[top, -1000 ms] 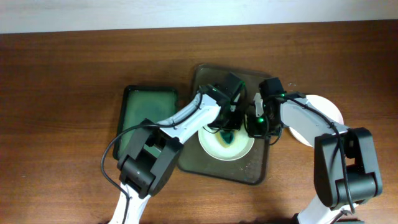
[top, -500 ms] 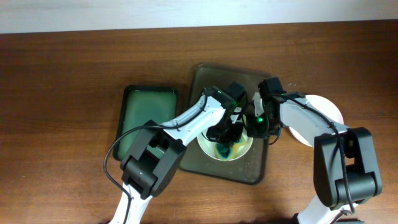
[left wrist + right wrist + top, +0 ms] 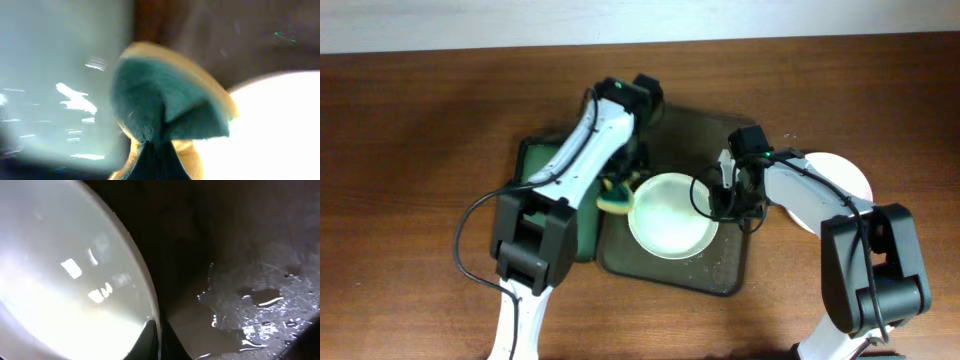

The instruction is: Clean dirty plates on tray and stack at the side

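The plate looks clean, so I should move my left gripper over the green tray [image 3: 52,90], which is to the gripper's left in the overhead view, and release the sponge [image 3: 165,100].
A white plate [image 3: 669,216] lies on the dark wet tray [image 3: 728,270]. My right gripper [image 3: 712,203] is shut on the plate's right rim [image 3: 150,305]. My left gripper [image 3: 617,196] is shut on a yellow and green sponge [image 3: 165,100], held over the tray's left edge beside the plate. A second white plate [image 3: 838,185] lies on the table at the right, partly hidden by my right arm.
A green tray [image 3: 535,180] sits left of the dark tray, partly under my left arm. Water drops lie on the dark tray [image 3: 250,305]. Brown table surface surrounds both trays.
My left gripper has lifted the sponge off the plate and swung left to the tray's left edge. The plate now shows clean. My right gripper has kept its hold.
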Robot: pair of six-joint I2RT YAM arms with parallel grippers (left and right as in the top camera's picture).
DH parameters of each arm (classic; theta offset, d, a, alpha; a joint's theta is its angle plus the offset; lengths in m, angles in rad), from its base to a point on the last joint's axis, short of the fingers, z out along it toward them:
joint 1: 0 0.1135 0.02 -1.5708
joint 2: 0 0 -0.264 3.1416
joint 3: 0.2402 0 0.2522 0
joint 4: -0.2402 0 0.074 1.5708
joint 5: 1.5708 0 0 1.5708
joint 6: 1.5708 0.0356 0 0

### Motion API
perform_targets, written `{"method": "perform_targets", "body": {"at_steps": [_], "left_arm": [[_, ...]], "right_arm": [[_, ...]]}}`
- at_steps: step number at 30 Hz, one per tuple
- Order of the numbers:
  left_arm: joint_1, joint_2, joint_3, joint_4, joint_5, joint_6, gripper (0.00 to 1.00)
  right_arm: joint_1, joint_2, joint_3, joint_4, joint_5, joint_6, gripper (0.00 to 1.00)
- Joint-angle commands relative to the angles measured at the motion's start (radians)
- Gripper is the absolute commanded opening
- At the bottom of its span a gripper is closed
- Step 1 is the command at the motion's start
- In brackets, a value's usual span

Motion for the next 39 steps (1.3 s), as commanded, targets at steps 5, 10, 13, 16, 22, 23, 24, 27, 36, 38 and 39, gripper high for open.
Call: {"method": "perform_targets", "body": {"at_steps": [5,10,13,16,22,23,24,27,36,38,39], "left_arm": [[0.11,-0.004,0.095,-0.139,-0.247,0.029,0.0],[0.245,0.005,-0.128,0.042,-0.158,0.03,0.0],[0.264,0.005,-0.194,0.048,-0.156,0.03,0.31],[0.266,-0.033,-0.144,-0.043,-0.155,0.03,0.61],[0.266,-0.353,-0.137,-0.064,-0.077,0.038,1.0],[0.266,-0.393,-0.137,-0.071,-0.07,0.038,1.0],[0.266,-0.459,-0.137,-0.088,-0.063,0.038,1.0],[0.266,-0.542,-0.137,-0.115,-0.063,0.038,1.0],[0.266,-0.557,-0.137,-0.148,-0.063,0.038,1.0],[0.266,-0.557,-0.137,-0.147,-0.063,0.038,0.99],[0.266,-0.557,-0.137,-0.147,-0.063,0.038,0.99]], "right_arm": [[-0.006,0.018,-0.005,-0.016,0.058,-0.011,0.04],[-0.006,0.018,-0.005,-0.017,0.058,-0.011,0.04],[-0.006,0.018,-0.005,-0.025,0.058,-0.011,0.04],[-0.006,-0.007,-0.004,-0.039,0.058,-0.011,0.04],[0.058,-0.381,-0.004,-0.089,0.4,0.055,0.04],[0.084,-0.432,-0.004,-0.091,0.478,0.065,0.04],[0.148,-0.516,-0.004,-0.091,0.596,0.065,0.04],[0.232,-0.564,-0.004,-0.106,0.648,0.065,0.04],[0.566,-0.557,-0.005,-0.152,1.287,0.132,0.04],[0.638,-0.557,-0.005,-0.151,1.406,0.111,0.04],[0.653,-0.557,-0.005,-0.151,1.426,0.11,0.04]]}}
